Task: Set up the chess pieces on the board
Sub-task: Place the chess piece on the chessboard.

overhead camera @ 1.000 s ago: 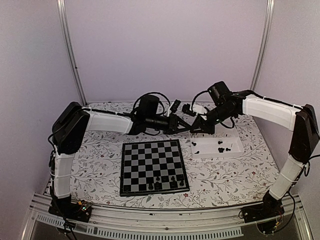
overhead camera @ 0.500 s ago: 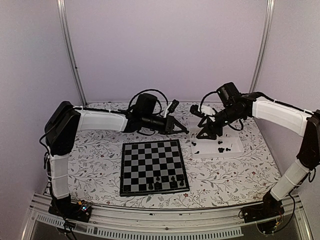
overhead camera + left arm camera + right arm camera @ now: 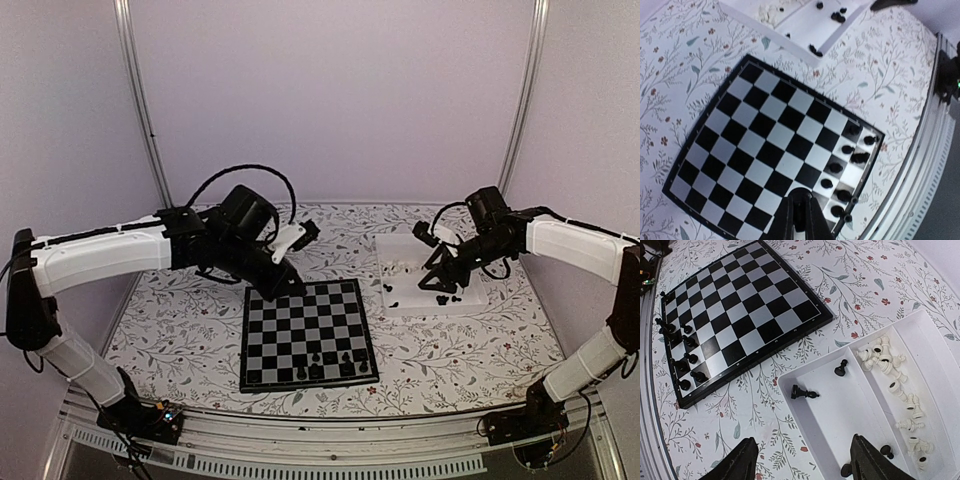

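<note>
My left gripper travels back along the board (image 3: 300, 325) next, then down to release the black chess piece on the board's near row, where squares (image 3: 272, 377) beside the corner chess piece stand empty.
The board (image 3: 300, 325) lies at the table's centre, with several black chess pieces (image 3: 338, 358) in its near right rows. They also show in the left wrist view (image 3: 847, 150) and the right wrist view (image 3: 682, 357). My left gripper (image 3: 287, 287) hangs over the board's far left corner, shut on a small black chess piece (image 3: 801, 196). Over the white tray (image 3: 472, 300) my right gripper (image 3: 441, 286) stands open and empty (image 3: 804, 442). Below it are a standing black pawn (image 3: 840, 368) and a fallen black piece (image 3: 802, 392).
The tray (image 3: 790, 405) has two compartments. One holds a few black pieces, the other several white pieces (image 3: 882, 360). A flowered cloth (image 3: 180, 320) covers the table. Metal posts (image 3: 140, 100) stand at the back, and an aluminium rail (image 3: 330, 435) runs along the near edge.
The two grippers met above the table behind the board, then parted. The left one shut and swung to the board's far left corner. The right one opened and moved right over the tray.
</note>
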Motion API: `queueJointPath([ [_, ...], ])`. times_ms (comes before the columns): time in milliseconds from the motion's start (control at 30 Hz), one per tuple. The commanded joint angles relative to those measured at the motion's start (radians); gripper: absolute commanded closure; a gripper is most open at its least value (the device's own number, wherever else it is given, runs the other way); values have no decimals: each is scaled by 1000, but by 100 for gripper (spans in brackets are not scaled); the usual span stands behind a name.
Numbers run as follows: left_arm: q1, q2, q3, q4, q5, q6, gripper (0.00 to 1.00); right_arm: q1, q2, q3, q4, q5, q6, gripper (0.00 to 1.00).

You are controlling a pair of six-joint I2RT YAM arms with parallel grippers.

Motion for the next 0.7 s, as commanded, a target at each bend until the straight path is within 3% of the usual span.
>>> queueJointPath([
  [0, -95, -94, -122, -182, -95, 25, 100, 0, -28, 7, 46, -16, 19, 33],
  [200, -178, -126, -245, -215, -104, -39, 100, 0, -20, 14, 38, -29, 19, 31],
  [667, -238, 26, -219, -283, -63, -59, 100, 0, -12, 30, 11, -49, 6, 27],
])
